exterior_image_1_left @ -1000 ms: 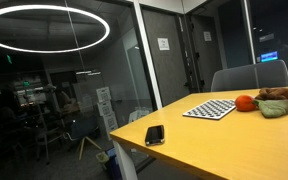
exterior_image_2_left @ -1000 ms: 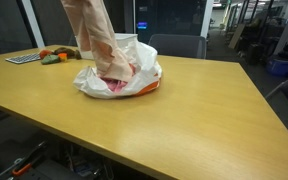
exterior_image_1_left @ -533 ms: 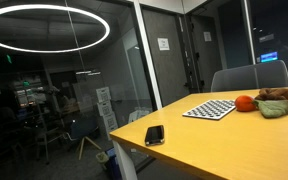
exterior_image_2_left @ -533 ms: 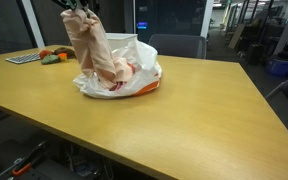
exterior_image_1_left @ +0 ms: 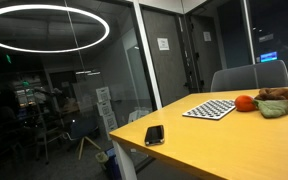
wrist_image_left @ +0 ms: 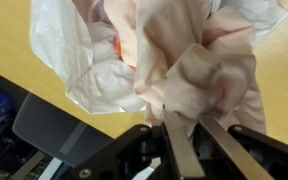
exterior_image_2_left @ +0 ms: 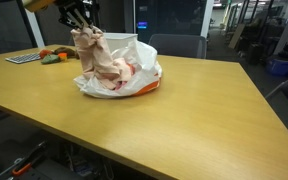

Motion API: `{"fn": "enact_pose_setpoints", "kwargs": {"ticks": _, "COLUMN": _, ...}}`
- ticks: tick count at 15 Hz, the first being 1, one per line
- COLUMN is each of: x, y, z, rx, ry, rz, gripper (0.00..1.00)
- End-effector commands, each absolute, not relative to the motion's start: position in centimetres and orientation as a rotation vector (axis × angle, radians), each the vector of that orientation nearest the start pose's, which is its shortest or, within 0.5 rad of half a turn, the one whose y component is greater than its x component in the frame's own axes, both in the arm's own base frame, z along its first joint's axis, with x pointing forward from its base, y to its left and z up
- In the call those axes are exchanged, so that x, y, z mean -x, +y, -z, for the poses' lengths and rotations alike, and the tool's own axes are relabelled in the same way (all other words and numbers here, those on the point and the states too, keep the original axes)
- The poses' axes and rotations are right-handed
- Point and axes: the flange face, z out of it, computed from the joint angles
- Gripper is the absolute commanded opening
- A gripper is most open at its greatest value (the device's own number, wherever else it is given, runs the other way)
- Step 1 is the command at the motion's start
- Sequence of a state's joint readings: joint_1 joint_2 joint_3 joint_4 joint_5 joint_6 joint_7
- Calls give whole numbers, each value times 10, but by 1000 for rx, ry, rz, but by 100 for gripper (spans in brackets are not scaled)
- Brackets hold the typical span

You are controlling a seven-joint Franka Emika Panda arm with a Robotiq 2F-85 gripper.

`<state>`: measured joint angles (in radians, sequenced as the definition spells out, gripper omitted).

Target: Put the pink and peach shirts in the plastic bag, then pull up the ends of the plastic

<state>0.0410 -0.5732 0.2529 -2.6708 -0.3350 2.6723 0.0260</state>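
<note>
My gripper lowers toward the white plastic bag's raised side next, over the bag's opening.
My gripper (exterior_image_2_left: 81,24) is shut on the top of the peach shirt (exterior_image_2_left: 99,60) and holds it over the white plastic bag (exterior_image_2_left: 142,62) on the wooden table (exterior_image_2_left: 184,110). The shirt's lower part is bunched inside the bag's mouth. In the wrist view my fingers (wrist_image_left: 192,122) pinch a fold of the peach shirt (wrist_image_left: 199,60), with the bag (wrist_image_left: 69,55) below. A bit of the pink shirt shows inside the bag, under the peach one.
A checkered mat (exterior_image_1_left: 210,108), an orange fruit (exterior_image_1_left: 244,102), a green item (exterior_image_1_left: 275,108) and a black phone (exterior_image_1_left: 155,134) lie on the table. A grey chair (exterior_image_2_left: 179,45) stands behind the bag.
My gripper has come down with the peach shirt. The long hanging cloth has sunk and bunched into the bag.
</note>
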Motion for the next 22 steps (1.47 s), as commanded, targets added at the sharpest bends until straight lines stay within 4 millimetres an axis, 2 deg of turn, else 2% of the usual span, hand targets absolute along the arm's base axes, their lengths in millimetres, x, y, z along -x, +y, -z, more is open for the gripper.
{"fn": "enact_pose_setpoints", "kwargs": {"ticks": 1, "x": -391, "y": 139, "z": -473, "rx": 3271, "ry": -754, "rz": 1097, "gripper": 7}}
{"fn": "enact_pose_setpoints", "kwargs": {"ticks": 2, "x": -391, "y": 140, "z": -470, "rx": 3308, "ry": -721, "rz": 1087, "gripper": 7}}
{"fn": "enact_pose_setpoints", "kwargs": {"ticks": 3, "x": -412, "y": 104, "z": -456, "rx": 3363, "ry": -652, "rz": 1061, "gripper": 7}}
{"fn": "enact_pose_setpoints", "kwargs": {"ticks": 6, "x": -425, "y": 79, "z": -425, "rx": 3447, "ry": -651, "rz": 964, "gripper": 8}}
{"fn": "enact_pose_setpoints", "kwargs": {"ticks": 8, "x": -446, "y": 53, "z": -404, "rx": 3479, "ry": -612, "rz": 853, "gripper": 7}}
{"fn": "enact_pose_setpoints", "kwargs": {"ticks": 10, "x": -462, "y": 42, "z": -389, "rx": 3474, "ry": -626, "rz": 764, "gripper": 7}}
{"fn": "enact_pose_setpoints", "kwargs": {"ticks": 13, "x": -485, "y": 46, "z": -365, "rx": 3445, "ry": -655, "rz": 677, "gripper": 7}}
{"fn": "enact_pose_setpoints", "kwargs": {"ticks": 16, "x": -508, "y": 60, "z": -337, "rx": 3379, "ry": -679, "rz": 563, "gripper": 8}}
{"fn": "enact_pose_setpoints", "kwargs": {"ticks": 17, "x": -513, "y": 65, "z": -326, "rx": 3362, "ry": -670, "rz": 528, "gripper": 9}}
{"fn": "enact_pose_setpoints", "kwargs": {"ticks": 20, "x": -526, "y": 67, "z": -311, "rx": 3344, "ry": -654, "rz": 468, "gripper": 7}}
{"fn": "enact_pose_setpoints", "kwargs": {"ticks": 21, "x": -529, "y": 66, "z": -310, "rx": 3341, "ry": -648, "rz": 460, "gripper": 17}}
{"fn": "enact_pose_setpoints", "kwargs": {"ticks": 22, "x": -531, "y": 67, "z": -312, "rx": 3346, "ry": -651, "rz": 463, "gripper": 39}}
